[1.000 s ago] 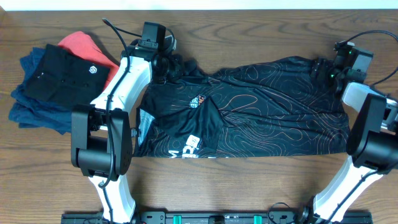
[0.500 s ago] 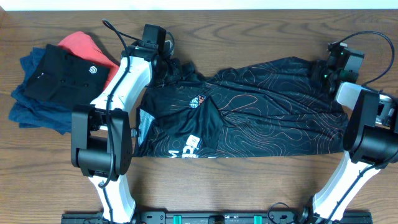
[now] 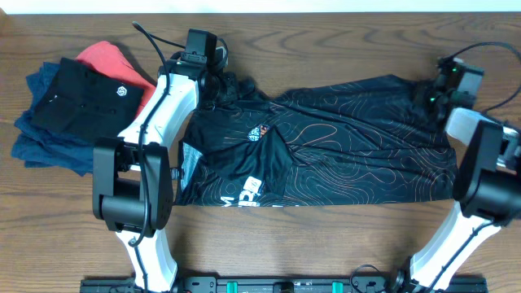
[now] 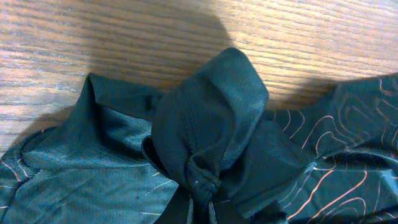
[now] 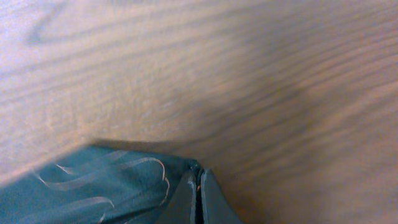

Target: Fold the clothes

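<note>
The near edge of the clothes by the white lettering (image 3: 232, 202) is back from the robot's left gripper, so the left gripper should move back toward that edge next and let go of the bunched fold.
The clothes are one thin black shirt (image 3: 326, 150) with orange-and-white contour lines, spread across the middle of the table. My left gripper (image 3: 218, 81) is shut on a bunched fold of the clothes (image 4: 205, 143) at the far left corner; its jaws pinch the knotted fabric at the bottom of the left wrist view. My right gripper (image 3: 430, 91) is shut on the far right corner of the clothes (image 5: 124, 186); its two fingers (image 5: 211, 202) meet with only a thin edge of fabric between them.
A stack of folded garments lies at the far left: a plain black shirt (image 3: 77, 98) on navy fabric (image 3: 41, 146), with a coral-red one (image 3: 110, 61) behind. Bare wood table (image 3: 326, 244) runs along the front edge.
My right gripper has closed on the shirt's far right corner. The left gripper keeps its grip and has not moved.
</note>
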You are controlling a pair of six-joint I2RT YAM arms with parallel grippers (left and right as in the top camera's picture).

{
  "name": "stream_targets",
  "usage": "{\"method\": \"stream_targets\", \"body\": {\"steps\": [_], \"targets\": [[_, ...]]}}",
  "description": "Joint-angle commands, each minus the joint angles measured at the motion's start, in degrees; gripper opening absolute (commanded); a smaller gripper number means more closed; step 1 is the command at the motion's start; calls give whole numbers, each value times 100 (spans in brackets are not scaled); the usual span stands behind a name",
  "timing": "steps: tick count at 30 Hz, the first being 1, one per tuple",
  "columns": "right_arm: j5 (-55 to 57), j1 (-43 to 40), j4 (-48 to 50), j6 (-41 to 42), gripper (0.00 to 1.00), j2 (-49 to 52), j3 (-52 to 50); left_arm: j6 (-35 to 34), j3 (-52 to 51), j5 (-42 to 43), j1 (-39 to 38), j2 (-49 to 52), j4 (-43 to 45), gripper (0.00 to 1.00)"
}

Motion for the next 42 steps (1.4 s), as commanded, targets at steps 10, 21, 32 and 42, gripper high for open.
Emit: {"method": "stream_targets", "body": {"steps": [10, 21, 32, 42], "targets": [[892, -251, -2586, -57, 1, -1974, 87, 144, 26, 505, 22, -802, -1239, 6], [1969, -356, -4957, -55, 1, -2524, 87, 286, 26, 509, 20, -905, -3106, 6], [2452, -356, -5923, -46, 1, -2524, 87, 442, 24, 505, 17, -905, -4238, 6], [2684, -356, -6076, 122, 1, -2524, 85, 442, 24, 459, 15, -903, -4444, 6]]}}
